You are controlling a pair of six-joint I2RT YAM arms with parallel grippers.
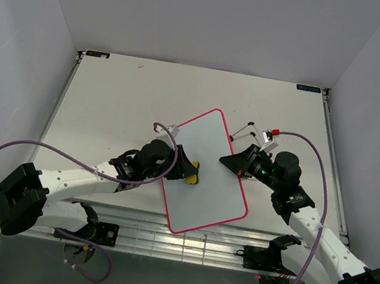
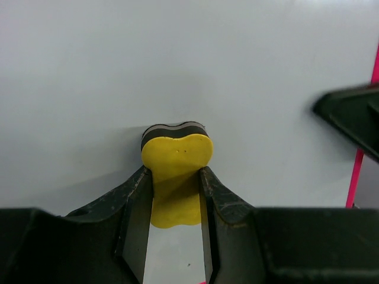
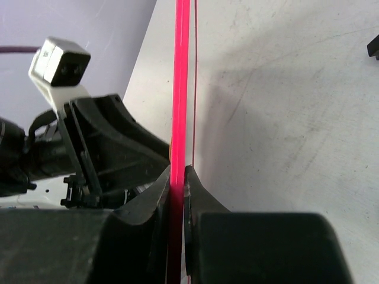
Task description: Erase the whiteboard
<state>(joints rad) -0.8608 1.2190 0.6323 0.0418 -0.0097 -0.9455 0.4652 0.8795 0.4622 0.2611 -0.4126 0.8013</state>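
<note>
My left gripper moves to the left in the top view and down to the tabletop beside the whiteboard next, releasing the sponge (image 2: 175, 155) as the whiteboard looks blank.
The whiteboard (image 1: 208, 174), glossy white with a thin pink-red frame, lies tilted in the middle of the table. Its face looks blank in the top view and fills the left wrist view (image 2: 189, 65). My left gripper (image 1: 187, 168) is shut on a small yellow sponge (image 2: 175, 155) with a black underside, pressed on the board's face. The sponge also shows in the top view (image 1: 191, 177). My right gripper (image 1: 239, 163) is shut on the board's right edge. In the right wrist view the pink frame (image 3: 180, 89) runs edge-on between the closed fingertips (image 3: 161, 189).
A small metal wire stand with black feet (image 1: 258, 134) lies on the table just behind the right gripper. The grey tabletop (image 1: 125, 95) is bounded by white walls left, back and right. The left arm's body shows in the right wrist view (image 3: 89, 148).
</note>
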